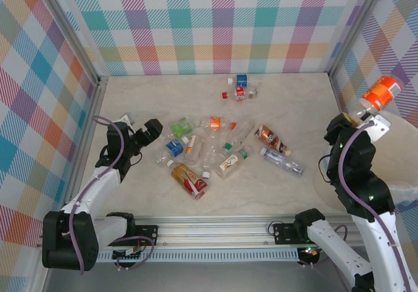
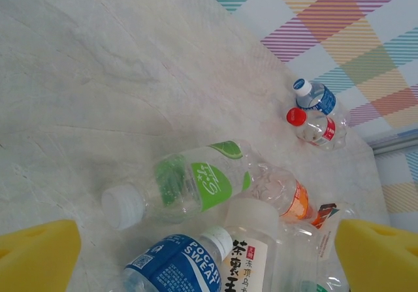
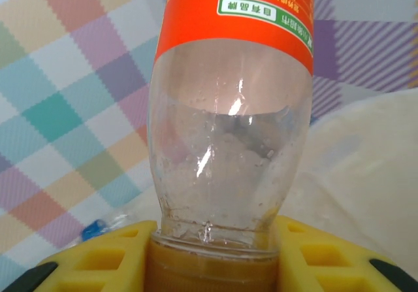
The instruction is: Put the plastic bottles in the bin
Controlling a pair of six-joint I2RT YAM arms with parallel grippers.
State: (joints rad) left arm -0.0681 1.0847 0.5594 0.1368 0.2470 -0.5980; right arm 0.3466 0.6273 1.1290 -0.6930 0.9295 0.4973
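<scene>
The white bin's opening [image 1: 400, 149] [image 3: 366, 158] is beside and below the neck end of the orange-labelled bottle. Next I will move my right gripper over that opening and let go of the neck end.
Several plastic bottles [image 1: 196, 151] lie in a loose pile on the table's middle. Two more, blue-labelled [image 1: 241, 80] and red-labelled [image 1: 239, 94], rest near the back wall. My left gripper [image 1: 147, 132] hovers open at the pile's left edge. Between its yellow fingertips [image 2: 36, 256] lie a green-labelled bottle [image 2: 196, 181], a blue-labelled bottle [image 2: 173, 266] and a white-capped tea bottle [image 2: 251, 246]. My right gripper [image 1: 356, 115] is shut on the neck end of an orange-labelled bottle [image 1: 382, 93] [image 3: 228, 142], held high over the white bin [image 1: 323, 174] [image 3: 366, 168] at the right.
Plaid walls enclose the table on three sides, with a metal post [image 1: 336, 57] at the back right corner. A metal rail [image 1: 215, 230] runs along the near edge. Bare tabletop [image 1: 163, 96] stretches behind the pile.
</scene>
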